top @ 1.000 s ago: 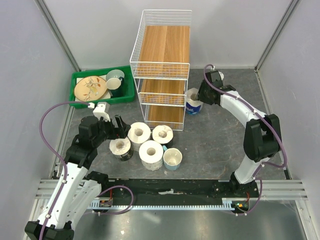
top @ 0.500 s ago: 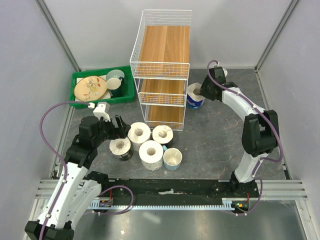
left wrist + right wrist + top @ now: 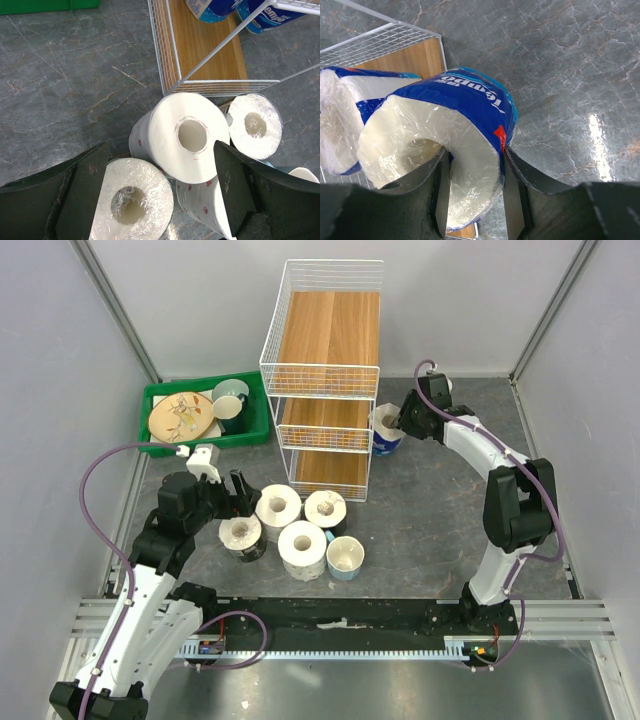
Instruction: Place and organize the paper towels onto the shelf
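Observation:
My right gripper's paper towel roll goes left in the top view next, back onto the shelf's bottom board's bare near end, and gets released.
The shelf [image 3: 325, 370] is a white wire rack with wooden boards at the back centre. My right gripper [image 3: 398, 424] is shut on a blue-wrapped paper towel roll [image 3: 383, 432], right against the shelf's right side. One finger [image 3: 440, 195] sits in the core and the other outside the wall of that roll [image 3: 455, 125]. A second blue-wrapped roll [image 3: 340, 125] lies just inside the wire rim. My left gripper [image 3: 236, 498] hangs open over several rolls in front of the shelf: two white [image 3: 278, 505] [image 3: 302, 546], one film-wrapped [image 3: 325, 507], one dark-wrapped [image 3: 241, 536].
A green tray [image 3: 160, 395] with a plate and a cup stands left of the shelf. A pale blue cup [image 3: 345, 556] sits beside the front rolls. Grey walls close in both sides of the table.
My right gripper has carried the blue-wrapped roll a little back and left, up against the shelf's side. The left arm and the front rolls have not moved.

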You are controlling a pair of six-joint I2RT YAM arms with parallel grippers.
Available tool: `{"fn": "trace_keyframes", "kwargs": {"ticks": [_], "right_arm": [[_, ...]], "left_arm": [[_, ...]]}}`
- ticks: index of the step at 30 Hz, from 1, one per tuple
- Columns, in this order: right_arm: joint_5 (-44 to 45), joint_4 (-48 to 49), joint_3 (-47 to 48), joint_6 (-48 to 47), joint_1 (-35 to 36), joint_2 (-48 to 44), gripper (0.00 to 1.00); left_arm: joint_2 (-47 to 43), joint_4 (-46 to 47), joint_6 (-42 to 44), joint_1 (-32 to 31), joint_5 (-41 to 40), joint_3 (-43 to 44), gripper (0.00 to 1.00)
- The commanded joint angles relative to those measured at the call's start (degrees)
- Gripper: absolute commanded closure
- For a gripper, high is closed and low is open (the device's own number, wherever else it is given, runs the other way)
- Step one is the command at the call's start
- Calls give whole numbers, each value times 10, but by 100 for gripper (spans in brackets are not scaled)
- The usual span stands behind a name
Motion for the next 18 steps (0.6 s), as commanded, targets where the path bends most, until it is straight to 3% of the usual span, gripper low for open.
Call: {"fn": "trace_keyframes", "kwargs": {"ticks": [1, 18], "right_arm": [[-23, 35, -19, 1, -6, -57, 59], [-115, 17, -73, -31, 26, -115, 59]], "left_arm": [[-1, 11, 4, -3, 10, 0, 7], [0, 10, 2, -4, 13, 0, 7]]}}
